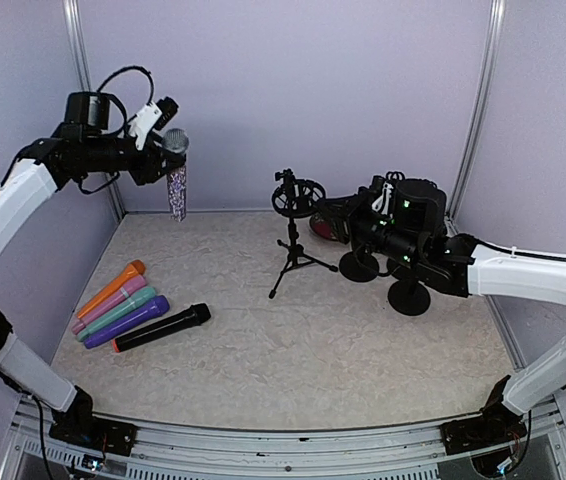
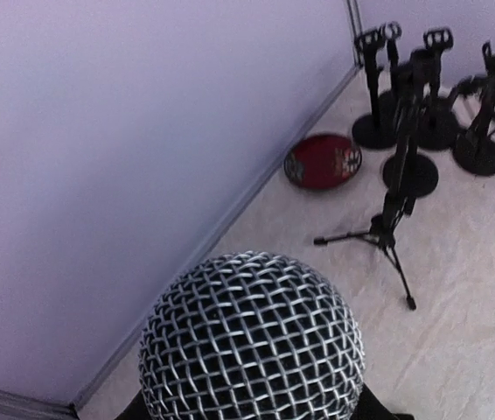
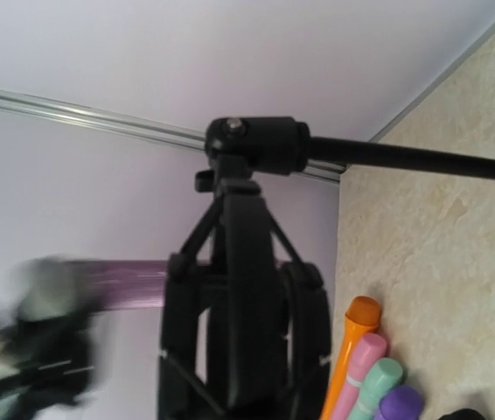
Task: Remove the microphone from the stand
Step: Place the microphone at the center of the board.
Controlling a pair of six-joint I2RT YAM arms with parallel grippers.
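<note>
My left gripper lowers to the bare tabletop below next, beyond the black microphone. It then tips the upright microphone flat and releases it.
The microphone (image 1: 177, 182), with a silver mesh head and a glittery purple body, hangs upright in the air by the back left corner, well clear of the stand. My left gripper (image 1: 169, 150) is shut on it just under the head. In the left wrist view the mesh head (image 2: 252, 337) fills the bottom and hides the fingers. The black tripod stand (image 1: 293, 238) stands mid-table with its ring mount empty. My right gripper (image 1: 325, 208) is shut on that mount from the right. The right wrist view shows the mount (image 3: 247, 262) close up and the microphone (image 3: 125, 284) blurred at the left.
Several loose microphones lie in a row at the left: orange (image 1: 113, 287), pink, teal, purple (image 1: 129, 321) and black (image 1: 163, 327). Round-based stands (image 1: 409, 297) and a red disc (image 2: 323, 161) crowd the back right under my right arm. Walls close in at the back and both sides.
</note>
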